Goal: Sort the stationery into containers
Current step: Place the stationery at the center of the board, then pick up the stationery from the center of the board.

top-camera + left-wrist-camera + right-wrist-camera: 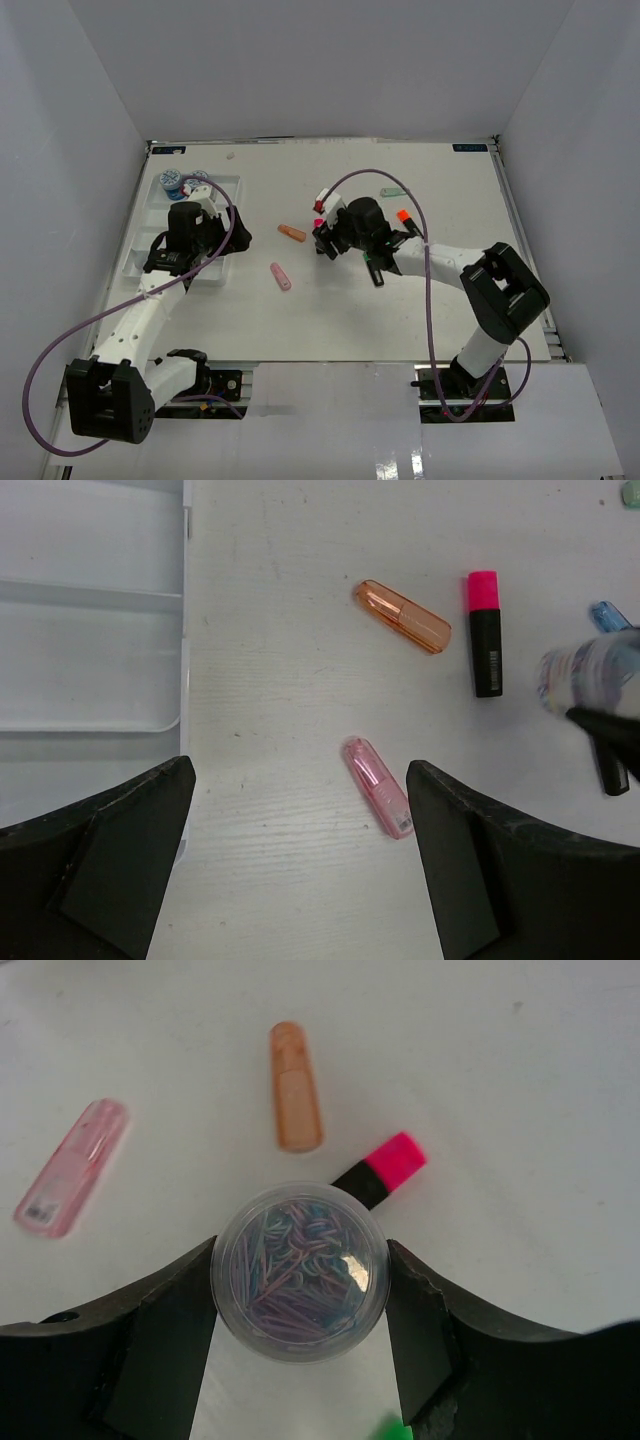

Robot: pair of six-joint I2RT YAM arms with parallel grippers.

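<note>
My open left gripper moves past the pink marker next, goes down and closes around the clip jar's round sides, as the jar is still outside the tray (pixel 90 650).
My right gripper (pixel 300 1285) is shut on a small round clear jar (pixel 300 1270) of coloured clips and holds it above the table; the jar also shows in the left wrist view (pixel 585 670). Under it lie a pink-capped black highlighter (pixel 385 1168), an orange marker (pixel 295 1087) and a pink marker (pixel 72 1166). My left gripper (pixel 300 880) is open and empty, just right of the white divided tray (pixel 90 650), with the pink marker (pixel 377 786) near its right finger. Two jars (pixel 172 182) stand in the tray's far end.
An orange-capped highlighter (pixel 405 218), a green-capped highlighter (pixel 372 268) and a green marker (pixel 392 191) lie around the right arm. A blue marker (pixel 608 615) lies behind the held jar. White walls enclose the table.
</note>
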